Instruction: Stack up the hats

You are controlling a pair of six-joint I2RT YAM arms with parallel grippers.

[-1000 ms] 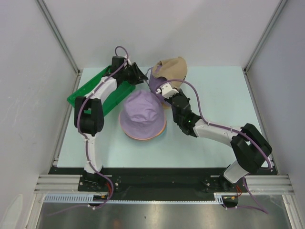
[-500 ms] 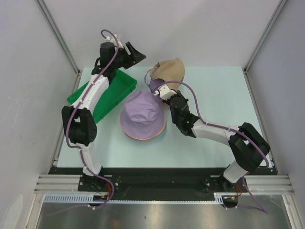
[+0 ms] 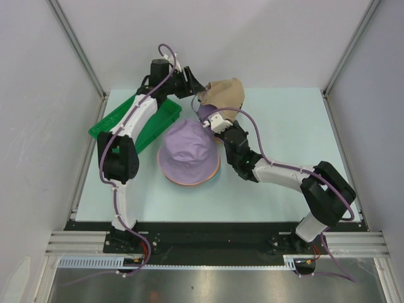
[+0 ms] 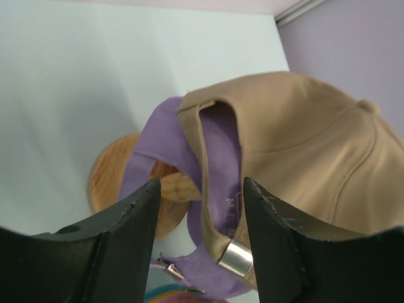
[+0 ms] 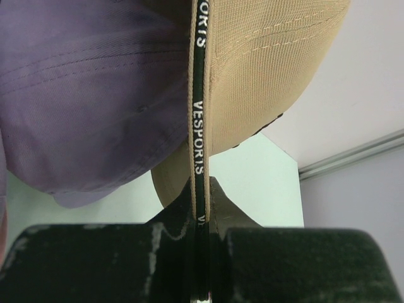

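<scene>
The robot will next move its right gripper back, pull the cap's rim over the near side of the purple cloth that still shows uncovered beside it, and let go of the cap's rim.
A tan baseball cap [image 3: 226, 93] with purple cloth under it sits at the back of the table. A lavender bucket hat [image 3: 188, 150] tops a stack, with orange and teal brims showing below it. My right gripper [image 3: 211, 120] is shut on the cap's edge band [image 5: 197, 126], which is pinched between the jaws [image 5: 202, 211]. My left gripper [image 3: 193, 87] is open at the cap's back. In the left wrist view the cap's [image 4: 309, 145] strap and metal buckle [image 4: 236, 259] lie between the open jaws [image 4: 202, 221]; I cannot tell if they touch.
A wooden stand [image 4: 120, 183] shows under the cap's purple cloth [image 4: 218, 151]. A green tray [image 3: 132, 123] lies at the back left, under the left arm. White walls and metal rails close in the table's sides.
My left gripper rose toward the back wall, then came down and right to the cap's back edge. My right gripper stayed on the cap and shifted slightly left.
</scene>
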